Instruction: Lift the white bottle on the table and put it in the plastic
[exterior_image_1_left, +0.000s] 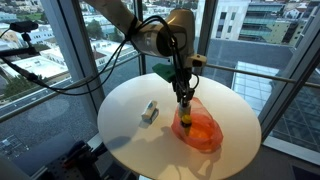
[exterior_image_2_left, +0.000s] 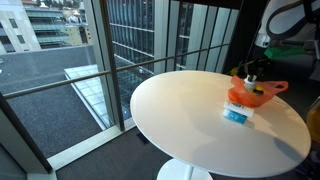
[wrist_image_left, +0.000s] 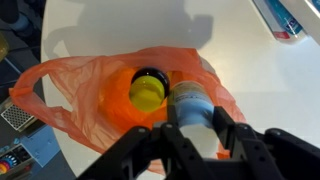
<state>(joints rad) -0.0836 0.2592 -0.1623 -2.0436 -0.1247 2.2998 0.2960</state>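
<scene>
My gripper will next lower the white bottle a little into the orange plastic bag (exterior_image_1_left: 190, 123) beside the yellow-capped item.
My gripper (wrist_image_left: 191, 128) is shut on the white bottle (wrist_image_left: 190, 100), which has a blue label and a pale cap. It holds the bottle upright at the mouth of the orange plastic bag (wrist_image_left: 70, 85), right next to a yellow-capped item (wrist_image_left: 148, 90) that lies inside the bag. In both exterior views the gripper (exterior_image_1_left: 185, 98) (exterior_image_2_left: 252, 76) hangs straight down over the bag (exterior_image_1_left: 203, 132) (exterior_image_2_left: 250, 97) on the round white table (exterior_image_1_left: 130, 140) (exterior_image_2_left: 180, 120). The bottle's lower part sticks out below the fingers.
A small blue-and-white pack (exterior_image_1_left: 150, 112) (exterior_image_2_left: 237, 115) (wrist_image_left: 278, 18) lies on the table beside the bag. Glass walls and a railing (exterior_image_2_left: 150, 60) surround the table. Cables (exterior_image_1_left: 70, 75) hang behind the arm. A green object (exterior_image_1_left: 161, 71) is mounted on the arm's wrist above the table.
</scene>
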